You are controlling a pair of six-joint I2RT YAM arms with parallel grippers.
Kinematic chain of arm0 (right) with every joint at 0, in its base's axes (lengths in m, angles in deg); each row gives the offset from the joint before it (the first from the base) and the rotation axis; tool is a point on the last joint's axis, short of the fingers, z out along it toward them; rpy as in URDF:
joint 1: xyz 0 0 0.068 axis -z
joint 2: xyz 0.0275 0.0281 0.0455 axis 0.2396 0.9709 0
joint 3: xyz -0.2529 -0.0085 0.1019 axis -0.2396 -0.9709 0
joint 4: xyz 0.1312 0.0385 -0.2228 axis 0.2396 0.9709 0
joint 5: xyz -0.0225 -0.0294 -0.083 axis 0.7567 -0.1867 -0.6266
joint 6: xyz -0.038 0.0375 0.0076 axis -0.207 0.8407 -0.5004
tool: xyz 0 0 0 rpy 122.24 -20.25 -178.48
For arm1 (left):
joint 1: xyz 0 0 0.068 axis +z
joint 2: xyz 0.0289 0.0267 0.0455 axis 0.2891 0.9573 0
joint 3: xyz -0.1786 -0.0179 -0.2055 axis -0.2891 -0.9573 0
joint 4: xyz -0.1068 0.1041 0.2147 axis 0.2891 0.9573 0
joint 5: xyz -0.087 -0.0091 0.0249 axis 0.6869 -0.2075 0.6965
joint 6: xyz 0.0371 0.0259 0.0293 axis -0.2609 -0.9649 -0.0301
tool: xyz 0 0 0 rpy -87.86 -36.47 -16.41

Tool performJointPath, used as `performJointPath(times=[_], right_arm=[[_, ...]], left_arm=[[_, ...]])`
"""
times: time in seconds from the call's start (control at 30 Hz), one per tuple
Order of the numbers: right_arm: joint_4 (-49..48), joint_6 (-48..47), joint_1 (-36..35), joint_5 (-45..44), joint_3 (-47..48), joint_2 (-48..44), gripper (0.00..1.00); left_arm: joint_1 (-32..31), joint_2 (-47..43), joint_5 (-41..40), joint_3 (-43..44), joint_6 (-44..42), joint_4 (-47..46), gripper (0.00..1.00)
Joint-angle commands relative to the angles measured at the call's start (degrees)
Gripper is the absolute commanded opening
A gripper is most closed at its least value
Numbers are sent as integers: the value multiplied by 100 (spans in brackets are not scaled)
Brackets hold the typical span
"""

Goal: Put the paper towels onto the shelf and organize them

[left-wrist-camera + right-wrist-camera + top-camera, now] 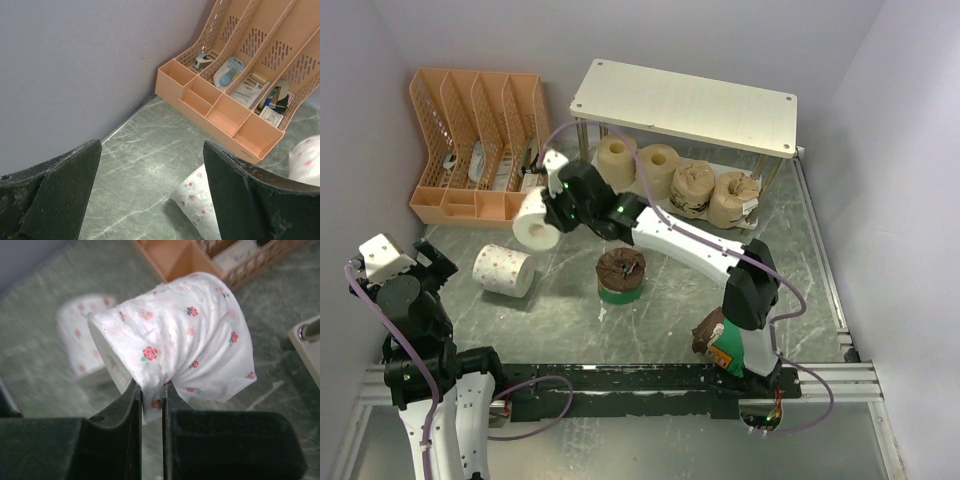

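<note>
I will next raise my right gripper toward the right in the top view, over the far end of the shelf's top board, because beige rolls fill the shelf's lower board.
My right gripper [553,212] [151,390] is shut on a white paper towel roll with red flowers [534,222] [175,335], pinching its loose wrap and holding it above the table, left of the shelf [685,105]. A second white flowered roll [504,270] [82,340] [197,197] lies on its side on the table below it. Several beige rolls [658,170] stand in a row on the shelf's lower board. A green-banded roll [620,275] stands mid-table, and another [715,340] sits by the right arm's base. My left gripper [420,265] [150,150] hangs open at the near left, holding nothing.
An orange slotted file organizer [480,145] [235,100] with small items stands at the back left against the wall. Walls close in the left, back and right sides. A black rail [650,385] runs along the near edge.
</note>
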Motion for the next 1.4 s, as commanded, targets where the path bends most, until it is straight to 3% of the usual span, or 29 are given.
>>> performJointPath(times=[0.0, 0.1, 0.23, 0.33, 0.43, 0.57, 0.73, 1.0, 1.1, 1.37], right_arm=[[1287, 1655, 22, -219, 1533, 342, 0], [1091, 2716, 128, 259, 1348, 2, 0], [-995, 4431, 579, 1202, -351, -1147, 0], [-2717, 5703, 806, 361, -1781, -2119, 0], [-2891, 6222, 919, -1224, -2209, -2839, 0], [-2985, 6100, 916, -2734, -2212, -3403, 0], [-2502, 6158, 919, -3660, -1628, -3640, 0], [-2086, 6465, 1398, -6146, -1358, -4080, 0], [-1657, 6855, 1696, -6520, -1089, -3983, 0], [1022, 9300, 2460, -6400, 21, -3222, 0]], left_arm=[[60, -15, -57, -41, -52, -208, 94], [65, -24, -67, -26, -52, -203, 94], [61, -30, -55, -21, -43, -190, 94], [60, -15, -50, -20, -43, -183, 94], [60, -21, -42, -17, -43, -175, 94], [61, -18, -38, -13, -42, -172, 94], [60, -14, -74, -2, -28, -165, 94], [63, -29, -59, 3, -25, -146, 94], [60, -33, -41, 4, -17, -146, 94], [52, -35, -37, 3, -17, -137, 94]])
